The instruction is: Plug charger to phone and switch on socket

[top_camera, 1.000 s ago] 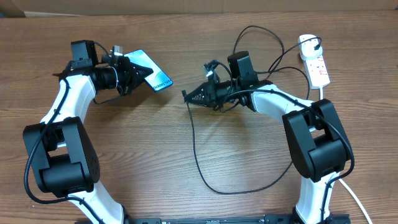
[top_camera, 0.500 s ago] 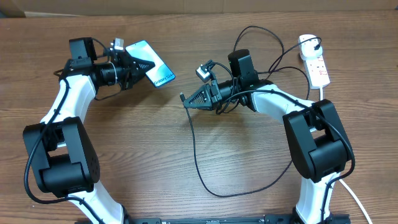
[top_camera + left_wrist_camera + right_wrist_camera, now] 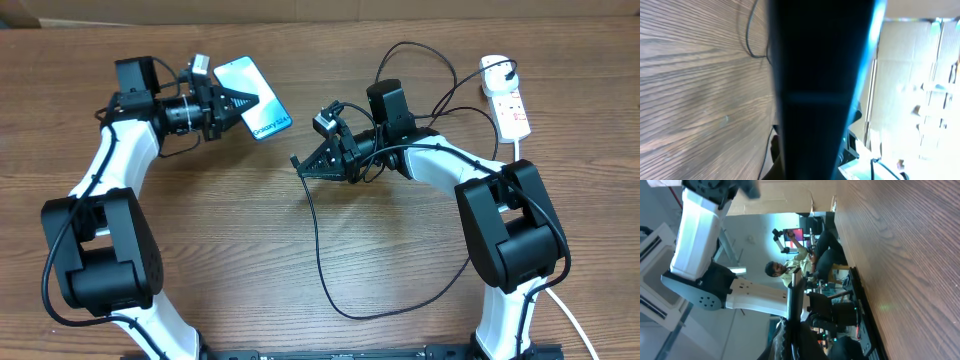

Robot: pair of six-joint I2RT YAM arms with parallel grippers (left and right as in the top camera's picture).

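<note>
My right gripper will next go down and away from the phone (image 3: 254, 96) to the bare wooden tabletop to let go of the charger, because that spot is clear.
My left gripper (image 3: 232, 101) is shut on the phone (image 3: 254, 96), a slim handset with a bright blue-teal screen, held above the table at the upper left. In the left wrist view the phone (image 3: 822, 75) fills the middle as a dark slab. My right gripper (image 3: 305, 164) is shut on the charger (image 3: 312, 235), a thin black cable whose plug tip (image 3: 295, 159) points left towards the phone, a gap apart. The cable shows in the right wrist view (image 3: 794, 305). The socket (image 3: 506, 100), a white power strip, lies at the far right.
The charger cable loops down over the wooden table (image 3: 220, 250) towards the front and also coils behind my right arm towards the socket. A thick white cord (image 3: 570, 320) runs off at the lower right. Cardboard (image 3: 300, 10) lines the back edge.
My left gripper has lifted the phone and carried it up and to the right. My right gripper has turned a little with the charger tip; its position is nearly the same.
</note>
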